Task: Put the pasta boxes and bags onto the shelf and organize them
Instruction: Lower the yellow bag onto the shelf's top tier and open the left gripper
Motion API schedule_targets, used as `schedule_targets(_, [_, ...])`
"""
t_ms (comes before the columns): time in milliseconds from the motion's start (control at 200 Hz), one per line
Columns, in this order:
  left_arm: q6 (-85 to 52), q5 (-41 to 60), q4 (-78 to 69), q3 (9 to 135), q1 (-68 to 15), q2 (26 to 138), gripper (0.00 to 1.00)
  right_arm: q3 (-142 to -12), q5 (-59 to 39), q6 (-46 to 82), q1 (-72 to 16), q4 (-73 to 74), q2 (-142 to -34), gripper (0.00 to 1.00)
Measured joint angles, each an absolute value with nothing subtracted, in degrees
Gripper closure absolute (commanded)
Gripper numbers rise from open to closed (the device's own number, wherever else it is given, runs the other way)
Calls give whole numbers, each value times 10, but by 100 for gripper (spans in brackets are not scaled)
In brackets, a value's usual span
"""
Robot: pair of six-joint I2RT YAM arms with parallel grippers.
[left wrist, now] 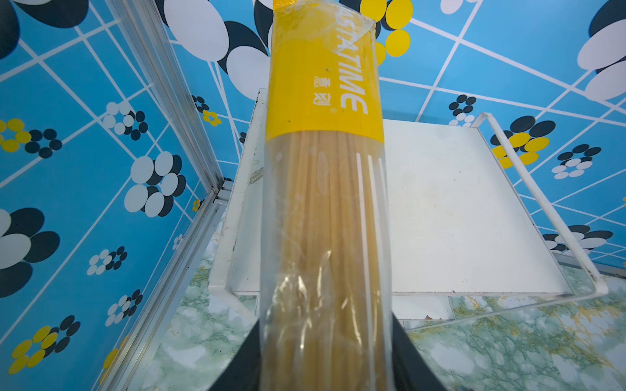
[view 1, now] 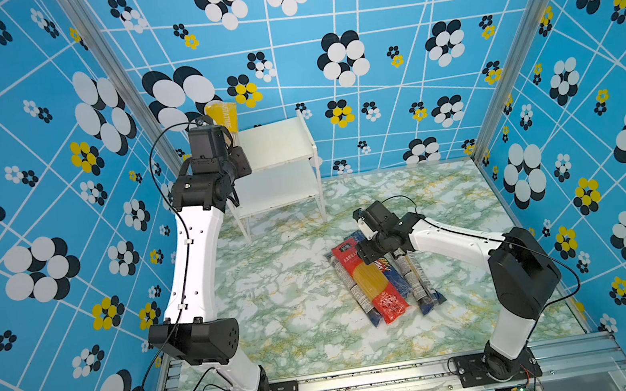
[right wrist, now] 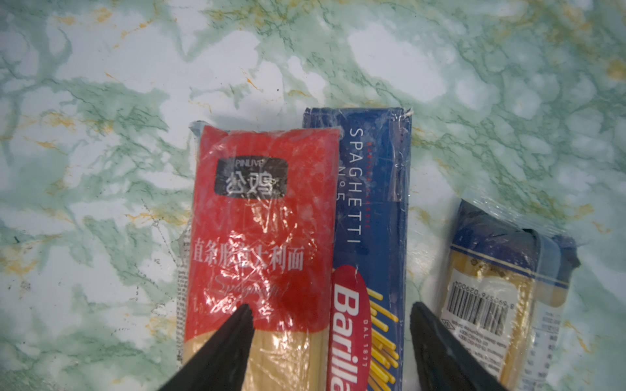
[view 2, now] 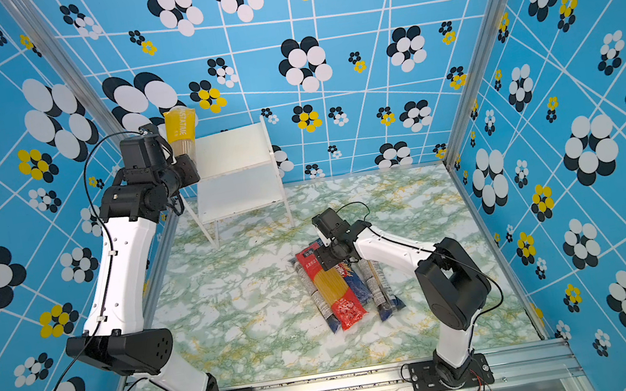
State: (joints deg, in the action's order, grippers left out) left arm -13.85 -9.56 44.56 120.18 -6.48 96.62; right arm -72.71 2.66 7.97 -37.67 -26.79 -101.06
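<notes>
The upper board's post-side edge (left wrist: 250, 215) lies outward and below the left gripper, so the robot will next move that gripper outward, then down, to release the yellow bag along it.
My left gripper (left wrist: 327, 320) is shut on a yellow bag (left wrist: 325, 135) of spaghetti and holds it upright over the left side of the white shelf (left wrist: 457, 210). In both top views the yellow bag (view 1: 223, 115) (view 2: 181, 130) rises above the shelf (view 1: 278, 143) (view 2: 233, 153) at the back left. My right gripper (right wrist: 330, 306) (view 1: 367, 253) is open, low over a red bag (right wrist: 264, 220) (view 1: 370, 280) and a dark blue Barilla box (right wrist: 372, 189) (view 1: 396, 283). A slim text-covered bag (right wrist: 501, 287) (view 1: 420, 277) lies beside them. Another slim bag (view 1: 352, 287) lies partly under the red one.
The shelf's lower board (view 1: 281, 188) is bare. An aluminium corner post (left wrist: 176, 118) and the patterned wall stand close to the shelf's left side. The marble tabletop (view 1: 284, 293) stretches between the shelf and the packs. The arm bases sit on the front rail (view 1: 372, 381).
</notes>
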Motion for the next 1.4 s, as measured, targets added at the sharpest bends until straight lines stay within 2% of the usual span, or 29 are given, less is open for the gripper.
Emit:
schedule_targets(740, [-134, -99, 437, 1202, -62, 1006, 100, -726, 27, 82, -374, -266, -1013, 25])
schedule_targets(900, [-132, -108, 420, 1188, -61, 1005, 92, -726, 27, 82, -373, -264, -1013, 24])
schedule_targets(1140, [-124, -116, 406, 1168, -60, 1004, 87, -722, 27, 83, -373, -264, -1013, 24])
schedule_targets(1285, [-123, -120, 393, 1155, -60, 1001, 74, -722, 27, 84, -373, -264, -1013, 24])
schedule_targets(1390, [-124, -121, 382, 1141, -60, 993, 58, -721, 27, 84, -373, -264, -1013, 24])
schedule_targets(1400, [-124, -121, 381, 1140, -60, 992, 53, -721, 27, 84, -373, -264, -1013, 24])
